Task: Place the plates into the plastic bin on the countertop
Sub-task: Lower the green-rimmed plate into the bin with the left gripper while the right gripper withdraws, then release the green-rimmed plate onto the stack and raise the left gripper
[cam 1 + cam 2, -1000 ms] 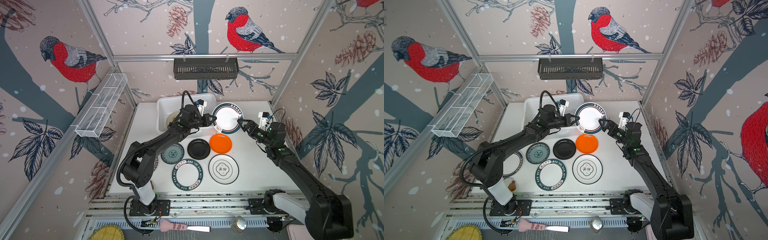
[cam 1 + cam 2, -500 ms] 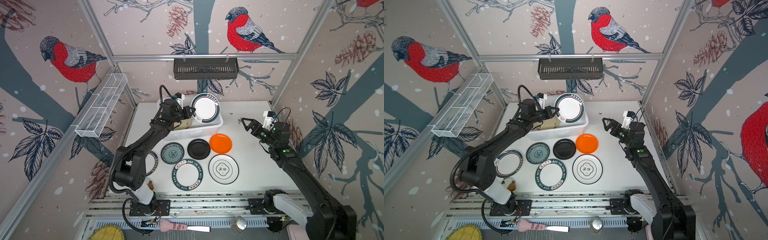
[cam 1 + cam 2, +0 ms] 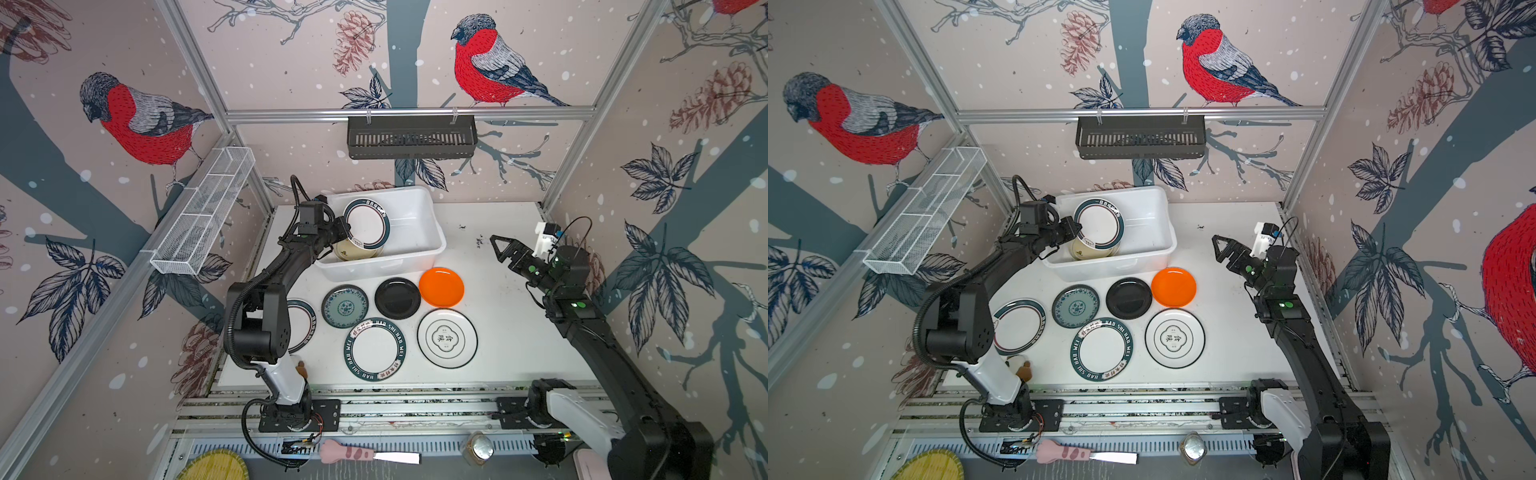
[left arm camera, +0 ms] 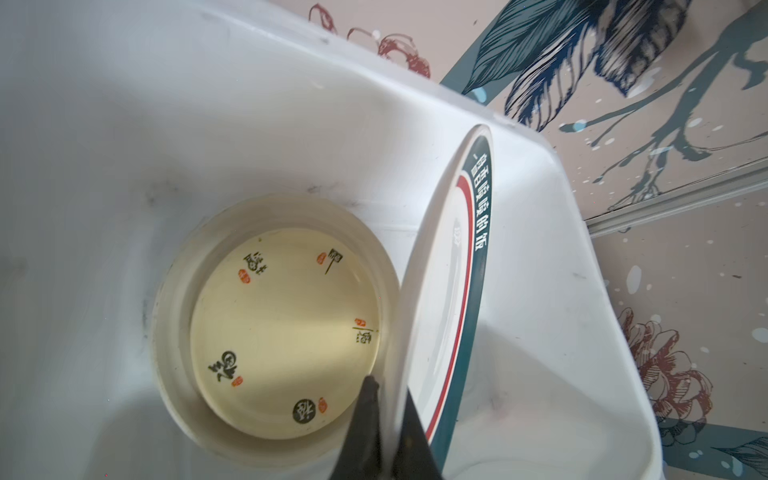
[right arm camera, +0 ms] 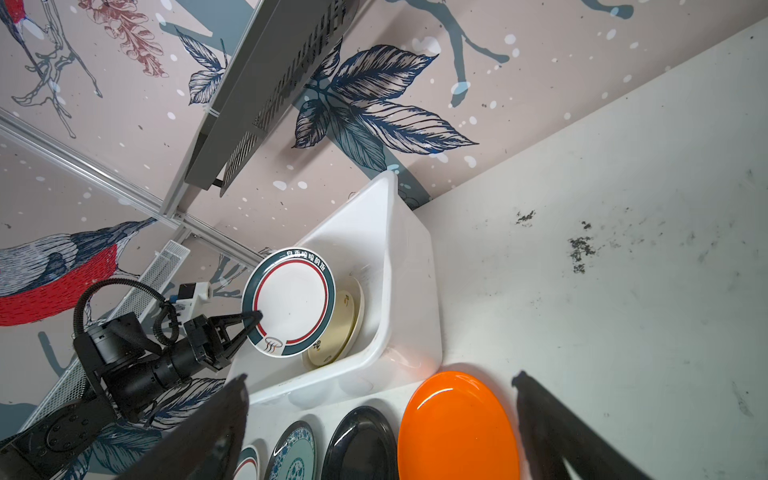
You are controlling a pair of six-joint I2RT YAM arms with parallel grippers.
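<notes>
My left gripper goes down into the plastic bin, onto the cream plate, and releases the white plate's rim next. The teal-rimmed white plate still hangs tilted above the cream plate [image 3: 353, 250] [image 4: 281, 336].
My left gripper [image 4: 390, 395] is shut on the rim of a white plate with a dark teal rim [image 3: 368, 222], holding it tilted on edge over the left end of the plastic bin [image 3: 411, 232]. A cream plate [image 4: 286, 320] lies in the bin beneath it. On the countertop [image 3: 498, 332] in front of the bin lie an orange plate [image 3: 441, 286], a black plate [image 3: 397, 298], a teal patterned plate [image 3: 345, 306] and two white plates [image 3: 375, 349] [image 3: 446, 338]. A further teal-rimmed plate [image 3: 1019, 326] lies beside the left arm. My right gripper [image 3: 496, 248] hangs open and empty, right of the bin.
A black slotted basket [image 3: 411, 137] hangs on the back rail. A white wire rack [image 3: 203, 212] is fixed to the left wall. Below the front rails lie a yellow woven mat [image 3: 216, 467], a pink-handled tool [image 3: 365, 455] and a shiny jar [image 3: 478, 449].
The left arm swung the teal-rimmed plate leftwards, from the bin's right end to over its left end. The right gripper, which was at the plate's edge, drew back to the right.
</notes>
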